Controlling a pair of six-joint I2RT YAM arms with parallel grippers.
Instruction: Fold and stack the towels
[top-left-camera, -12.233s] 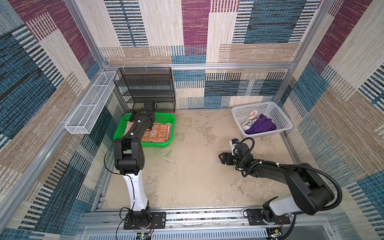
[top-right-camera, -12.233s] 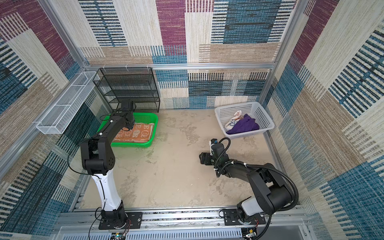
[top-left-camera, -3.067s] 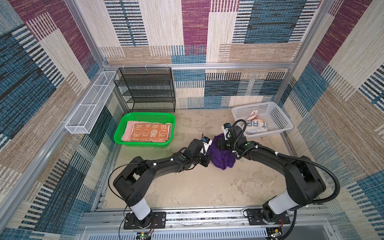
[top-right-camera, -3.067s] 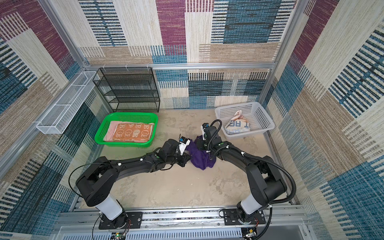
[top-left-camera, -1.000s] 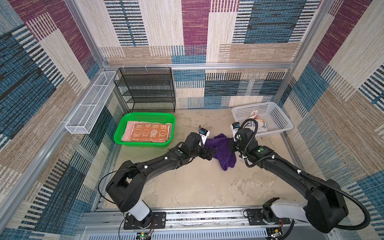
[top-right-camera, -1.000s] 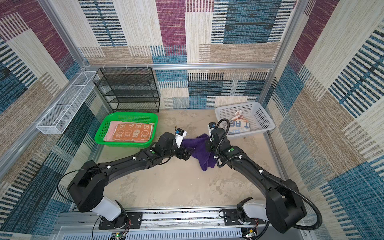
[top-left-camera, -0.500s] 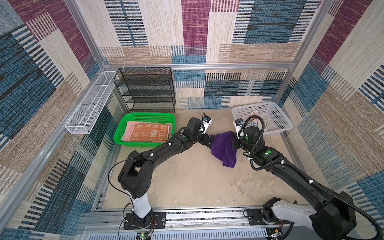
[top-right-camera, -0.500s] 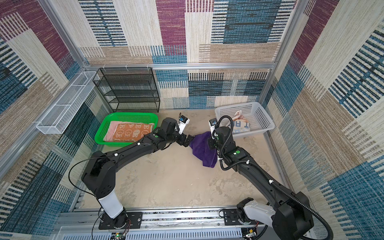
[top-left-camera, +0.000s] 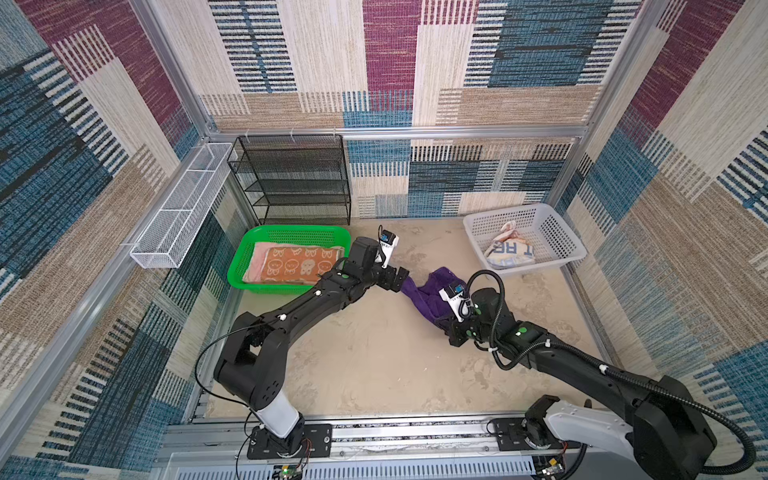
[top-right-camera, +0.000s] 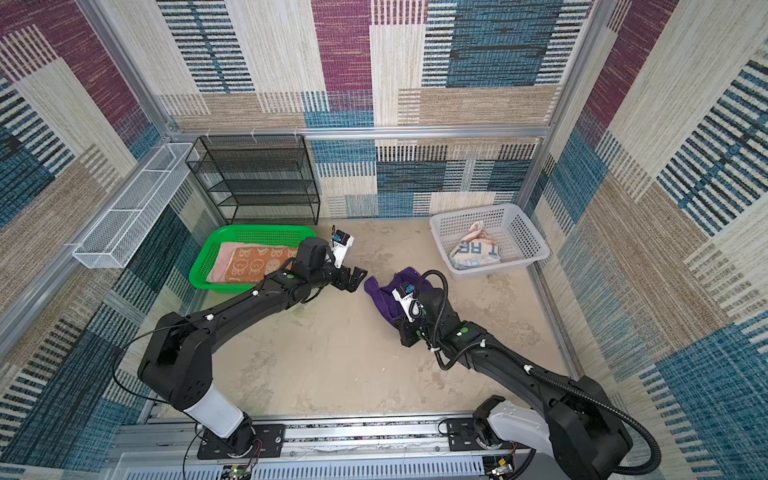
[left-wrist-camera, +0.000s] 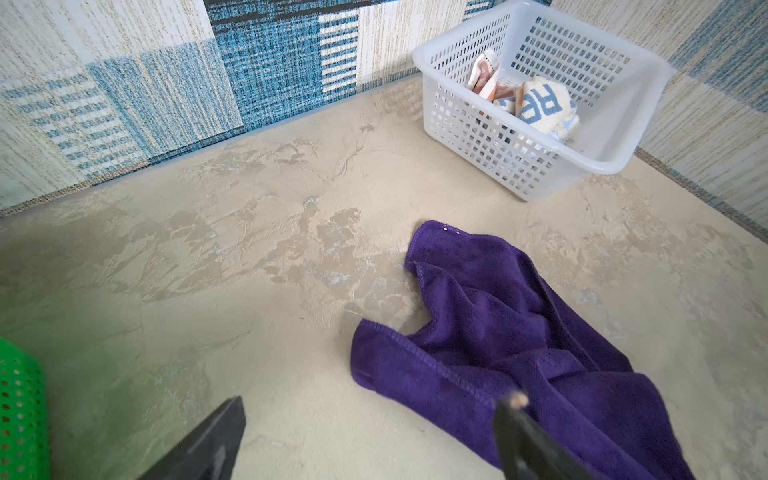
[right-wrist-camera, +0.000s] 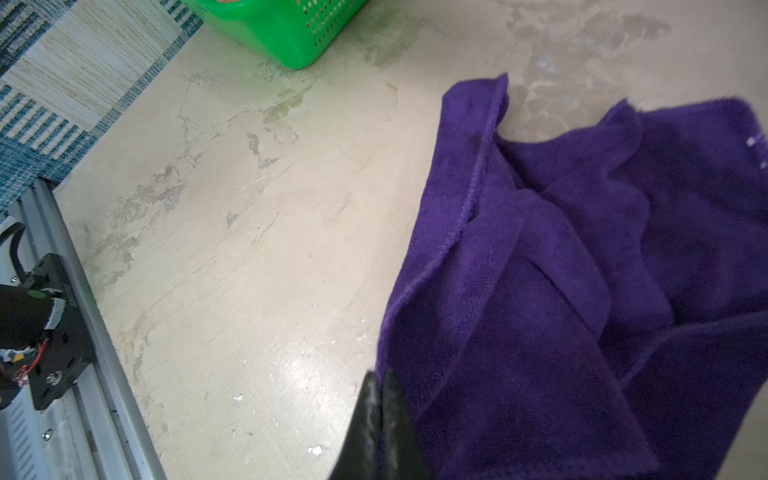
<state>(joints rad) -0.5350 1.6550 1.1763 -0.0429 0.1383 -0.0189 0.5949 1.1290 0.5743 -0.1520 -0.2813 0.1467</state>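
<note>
The left gripper tilts its open fingers downward next and lowers them onto the loose towel corner nearest the green basket (top-right-camera: 369, 283) (left-wrist-camera: 367, 356), since it lies just below the gripper.
A dark purple towel (top-left-camera: 428, 291) (top-right-camera: 384, 293) lies rumpled on the beige table in both top views. My right gripper (top-left-camera: 449, 328) (right-wrist-camera: 380, 384) is shut on its near edge, and the towel (right-wrist-camera: 582, 270) spreads away from the jaws. My left gripper (top-left-camera: 397, 277) (left-wrist-camera: 370, 419) stands open above the towel's far left corner (left-wrist-camera: 374, 357), holding nothing. An orange towel with white faces (top-left-camera: 291, 264) lies flat on a pink towel (top-left-camera: 256, 255) in the green basket (top-left-camera: 291, 230). A cream towel with blue letters (top-left-camera: 509, 251) (left-wrist-camera: 544, 108) sits crumpled in the white basket (top-left-camera: 557, 224).
A black wire shelf (top-left-camera: 295, 178) stands at the back left behind the green basket. A white wire tray (top-left-camera: 178, 208) hangs on the left wall. An aluminium rail (top-left-camera: 374, 419) runs along the front edge, with both arm bases on it.
The right gripper has risen a little and shut on the purple towel, which lay on the table before and still lies there. The left gripper has come left to above the purple towel's far left corner, still open.
</note>
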